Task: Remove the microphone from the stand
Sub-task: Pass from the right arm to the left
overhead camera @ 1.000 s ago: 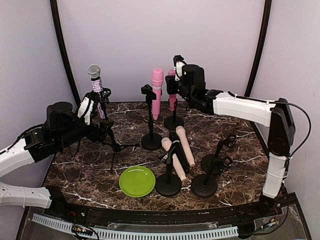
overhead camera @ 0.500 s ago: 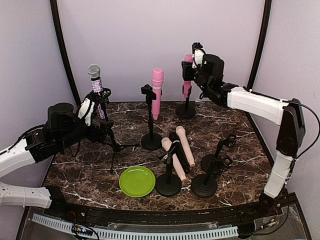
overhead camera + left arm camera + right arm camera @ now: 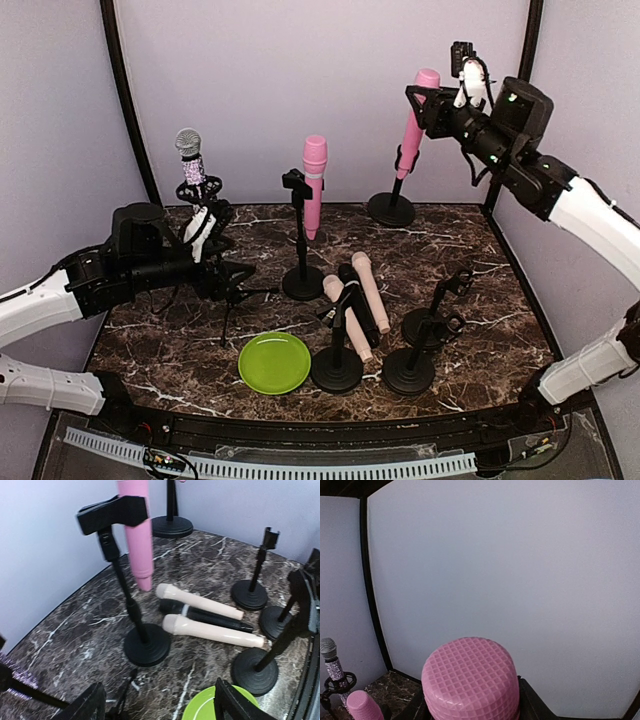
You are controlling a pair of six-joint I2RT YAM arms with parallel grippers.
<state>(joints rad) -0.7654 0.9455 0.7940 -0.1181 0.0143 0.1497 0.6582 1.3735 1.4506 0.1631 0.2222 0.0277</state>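
Observation:
My left gripper moves to the right in the top view next, onto the black stand's neck under the clip [image 3: 398, 185] [image 3: 171, 492], since the clip still holds my right gripper's microphone.
My right gripper [image 3: 432, 100] is shut on the head of a pink microphone [image 3: 413, 125], held high at the back right. Its black stand [image 3: 390, 208] still hangs on it by the clip. In the right wrist view the pink mesh head [image 3: 470, 680] sits between my dark fingers [image 3: 532, 702]. My left gripper [image 3: 230, 272] is open and empty, low beside the tripod stand [image 3: 228, 292] that holds a glittery microphone [image 3: 190, 160]. Its fingers [image 3: 82, 705] show spread apart at the bottom of the left wrist view.
A second pink microphone [image 3: 314, 185] stands clipped in a centre stand [image 3: 302, 282]. Three loose microphones [image 3: 355, 300] lie mid-table, also in the left wrist view [image 3: 210, 630]. A green plate [image 3: 274, 362] and empty stands [image 3: 410, 370] sit in front.
My right gripper has moved up and to the right with the pink microphone, and the stand has travelled with it. My left gripper has dropped from the glittery microphone towards the tripod legs.

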